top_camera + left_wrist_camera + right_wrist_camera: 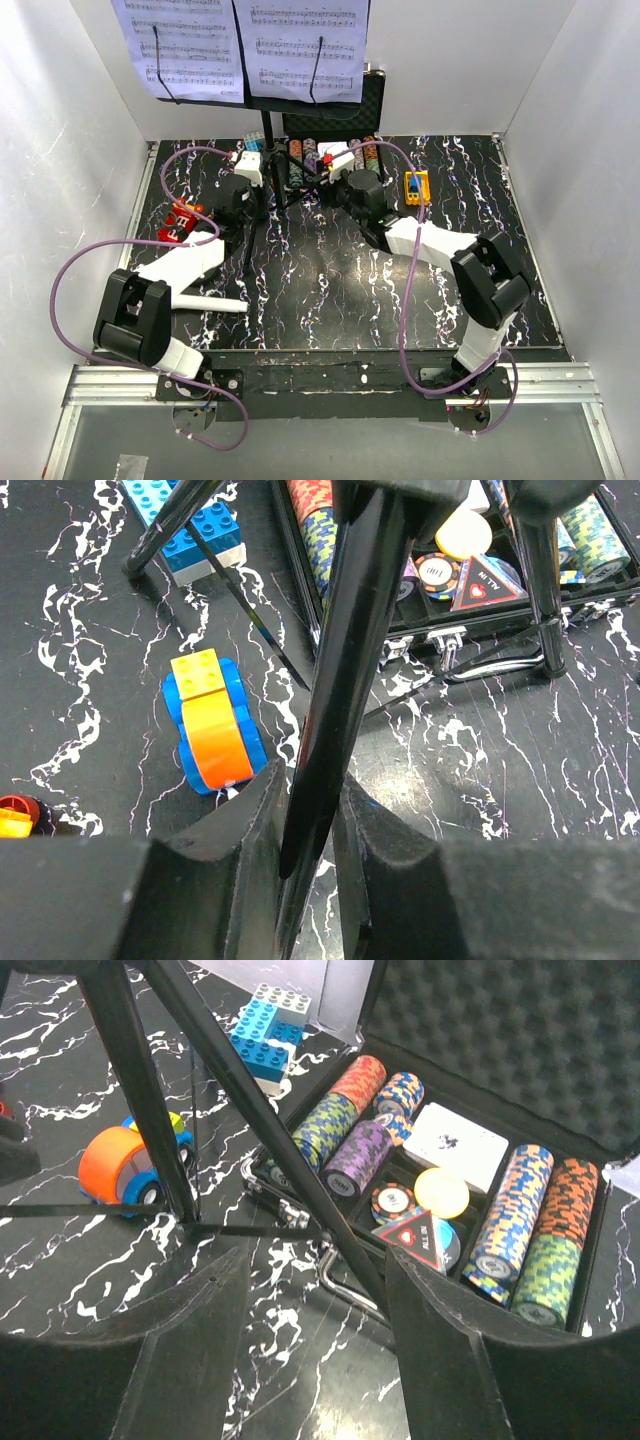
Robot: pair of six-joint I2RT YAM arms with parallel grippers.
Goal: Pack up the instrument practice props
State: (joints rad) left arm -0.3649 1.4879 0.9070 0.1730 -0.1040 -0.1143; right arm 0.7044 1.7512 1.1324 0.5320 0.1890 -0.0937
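Note:
My left gripper pulls the leg back over the bare tabletop between my arms next and releases it there. The poker-chip case crowds the tripod from behind.
The black tripod music stand [270,140] stands at the back of the table. Two white sheet-music pages [180,40] hang on its desk and hide it. My left gripper [252,190] is shut on one slanting stand leg [350,630], which runs between its pads [265,810] in the left wrist view. My right gripper [335,185] is open at the tripod's right side. Another leg [240,1100] passes between its fingers [440,1320], close to the right one. A white cylinder [215,303] lies by my left arm's elbow. I cannot tell whether it is the microphone.
An open black poker-chip case [500,1020] sits right behind the tripod, its handle [345,1290] near my right gripper. A blue-and-orange toy [215,730], blue blocks [200,530], a red toy [180,220] and an orange toy [416,186] lie around. White walls enclose the table.

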